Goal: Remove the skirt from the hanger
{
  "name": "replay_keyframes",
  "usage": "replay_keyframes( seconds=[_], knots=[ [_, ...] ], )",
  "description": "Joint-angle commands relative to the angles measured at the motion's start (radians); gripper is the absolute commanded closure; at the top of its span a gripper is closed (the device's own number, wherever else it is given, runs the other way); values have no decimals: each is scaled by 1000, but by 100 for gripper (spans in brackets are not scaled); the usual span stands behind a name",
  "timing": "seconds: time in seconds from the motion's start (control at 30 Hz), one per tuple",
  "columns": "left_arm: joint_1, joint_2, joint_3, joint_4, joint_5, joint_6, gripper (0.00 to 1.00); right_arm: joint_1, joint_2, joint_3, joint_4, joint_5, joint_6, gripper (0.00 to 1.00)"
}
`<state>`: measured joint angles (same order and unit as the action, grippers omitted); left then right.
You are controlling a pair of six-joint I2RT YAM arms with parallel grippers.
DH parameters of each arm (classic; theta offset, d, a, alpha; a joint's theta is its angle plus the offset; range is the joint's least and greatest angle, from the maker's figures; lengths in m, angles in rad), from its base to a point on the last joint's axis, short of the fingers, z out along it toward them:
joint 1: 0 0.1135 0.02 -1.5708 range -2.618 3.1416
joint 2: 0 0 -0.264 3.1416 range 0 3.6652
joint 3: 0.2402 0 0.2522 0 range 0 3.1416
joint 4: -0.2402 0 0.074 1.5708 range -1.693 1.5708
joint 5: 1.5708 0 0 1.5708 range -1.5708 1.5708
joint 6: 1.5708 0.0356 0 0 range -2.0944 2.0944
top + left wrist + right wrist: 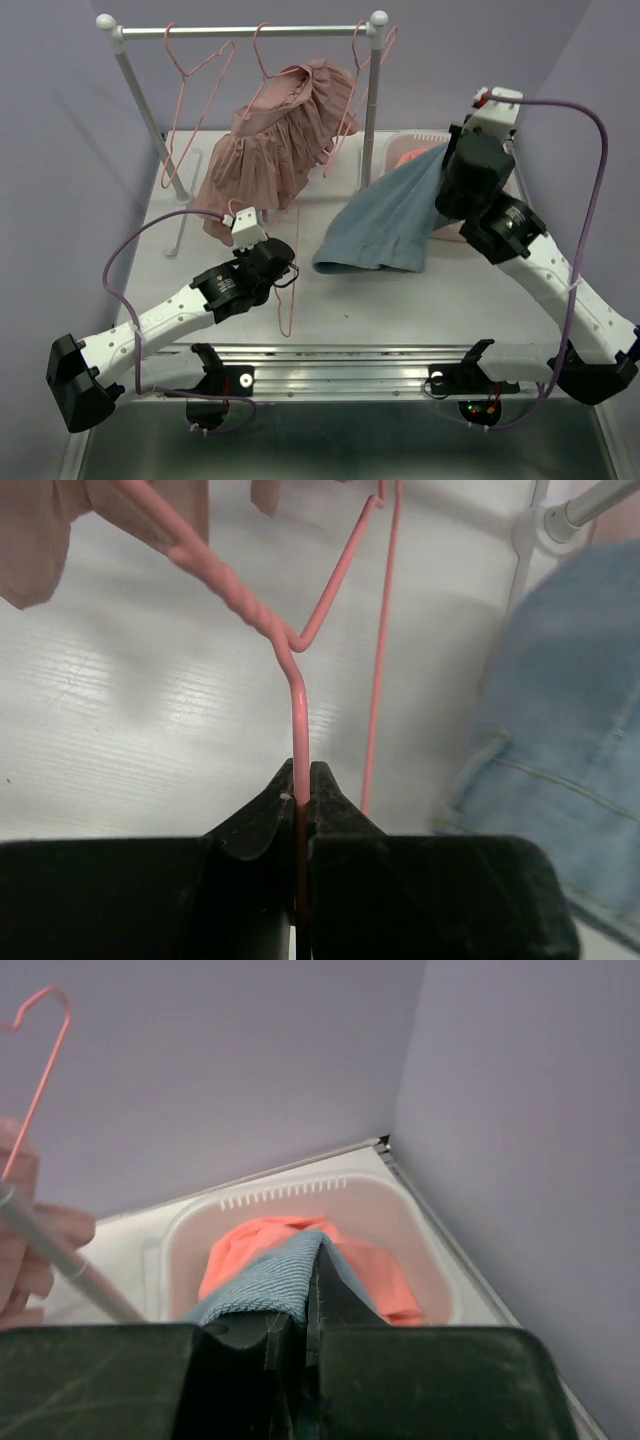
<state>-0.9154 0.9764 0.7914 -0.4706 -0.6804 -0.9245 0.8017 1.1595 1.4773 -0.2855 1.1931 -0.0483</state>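
Note:
The right gripper lifts outward next, then lowers into the pale bin (408, 152) and releases the skirt's edge, as the bin lies below and outward of the gripper.
My left gripper (283, 262) is shut on one wire shoulder of a bare pink hanger (284, 312), which lies low over the table; in the left wrist view the wire (300, 710) runs straight out from between the closed tips of the gripper (303, 775). My right gripper (312, 1280) is shut on the edge of a blue denim skirt (265, 1285) and holds it up at the back right. The skirt (390, 220) hangs down from there in the air, clear of the table and apart from the hanger, and also shows in the left wrist view (570, 740).
A pale bin (290, 1192) with an orange cloth (250, 1245) sits under my right gripper at the back right corner (400, 145). A white rack (245, 31) at the back carries a dusty pink ruffled garment (275, 140) and spare pink hangers (195, 75).

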Motion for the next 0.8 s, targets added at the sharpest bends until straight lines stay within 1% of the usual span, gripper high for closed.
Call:
replay_keyframes(
  seconds=[0.0,0.03,0.1,0.13,0.17,0.23,0.27,0.4,0.43,0.47,0.5,0.6,0.63,0.73,0.77],
  knots=[
    [0,-34,0,36,-8,45,100,-191,130,199,43,-111,-81,99],
    [0,-41,-1,47,-2,58,100,-269,153,278,43,-195,-78,99],
    [0,-48,0,56,1,76,100,-336,237,369,42,-223,-102,99],
    [0,-50,2,58,-1,79,100,-337,271,418,43,-227,-116,99],
    [0,-57,3,58,-2,84,100,-366,304,516,43,-231,-146,99],
    [0,-67,3,61,-1,99,100,-390,397,607,43,-248,-169,99],
    [0,-74,3,67,-2,105,100,-410,425,699,43,-268,-192,99],
    [-2,-90,5,72,-2,131,100,-434,572,915,46,-279,-260,99],
    [0,-93,6,72,-4,133,100,-434,595,1017,49,-288,-271,99],
    [0,-97,6,72,-2,138,100,-434,624,1050,58,-305,-283,99],
    [-2,-99,6,73,-2,144,100,-434,625,1063,104,-312,-300,99],
    [0,-107,12,79,-4,157,100,-434,573,955,206,-329,-306,99],
    [0,-108,22,92,-5,170,100,-444,557,869,212,-343,-292,99],
    [-2,-107,57,124,-10,223,100,-493,513,738,215,-395,-211,99],
    [-2,-101,66,133,-11,242,100,-507,505,651,215,-412,-185,99]
  ],
)
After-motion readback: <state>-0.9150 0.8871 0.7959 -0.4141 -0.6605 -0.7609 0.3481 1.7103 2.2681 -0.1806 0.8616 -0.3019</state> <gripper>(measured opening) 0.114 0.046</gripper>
